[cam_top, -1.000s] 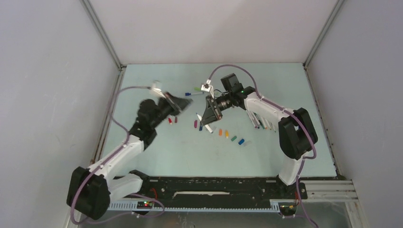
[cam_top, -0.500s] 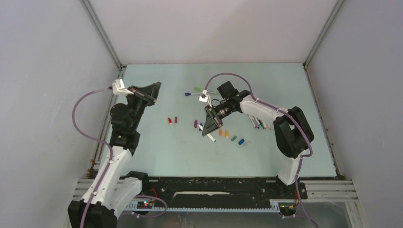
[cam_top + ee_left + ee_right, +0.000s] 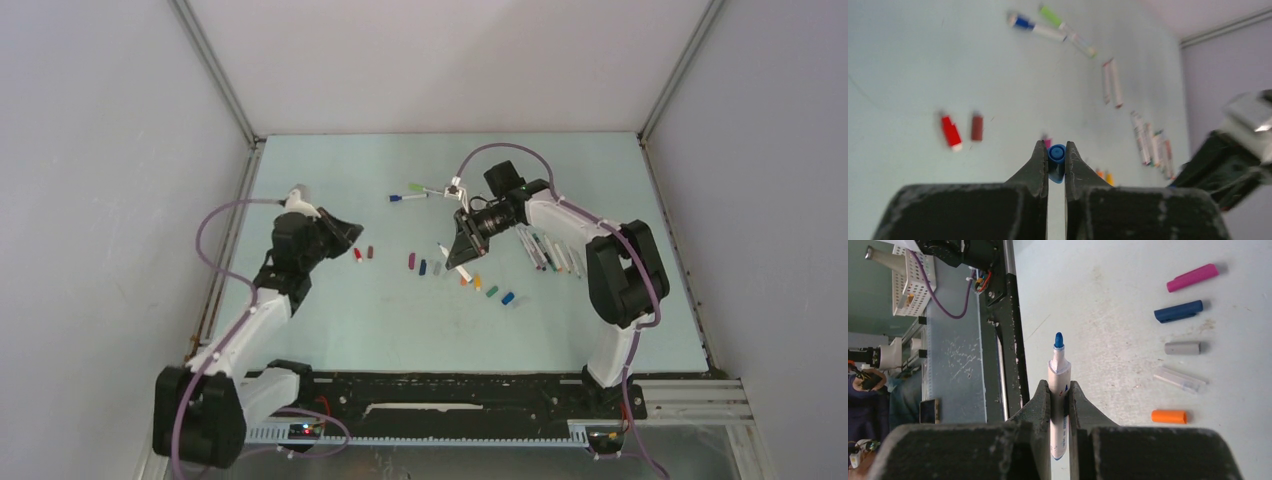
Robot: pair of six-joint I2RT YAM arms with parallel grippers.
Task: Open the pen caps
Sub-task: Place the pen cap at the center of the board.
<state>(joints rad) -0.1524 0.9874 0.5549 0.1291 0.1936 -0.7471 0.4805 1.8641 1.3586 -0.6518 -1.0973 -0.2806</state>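
My left gripper moves down and to the right in the top view onto the table (image 3: pixel 1001 132) beside the dark red cap (image 3: pixel 383 253) next, because that spot is bare.
My left gripper (image 3: pixel 347 235) is shut on a small blue pen cap (image 3: pixel 1056 159), held above the table's left part near a red cap (image 3: pixel 358 254) and a dark red cap (image 3: pixel 370 252). To its right, my right gripper (image 3: pixel 462 250) is shut on a white pen (image 3: pixel 1059 375) whose bare blue tip (image 3: pixel 1058 339) sticks out past the fingers. Under it lie loose caps: pink (image 3: pixel 1193 278), navy (image 3: pixel 1178 311), grey (image 3: pixel 1182 348), clear (image 3: pixel 1180 380) and orange (image 3: pixel 1169 416). The top view shows green (image 3: pixel 491 291) and blue (image 3: pixel 507 298) caps further right.
Two capped pens, blue (image 3: pixel 405 197) and green (image 3: pixel 420 187), lie at the back centre. Several pens (image 3: pixel 550 255) lie side by side under the right forearm. Grey walls close in the table on three sides; the black base rail (image 3: pixel 450 395) runs along the near edge.
The left gripper with the blue cap swung to the left, then came back right and down near the red caps. The right gripper shifted right with the pen.
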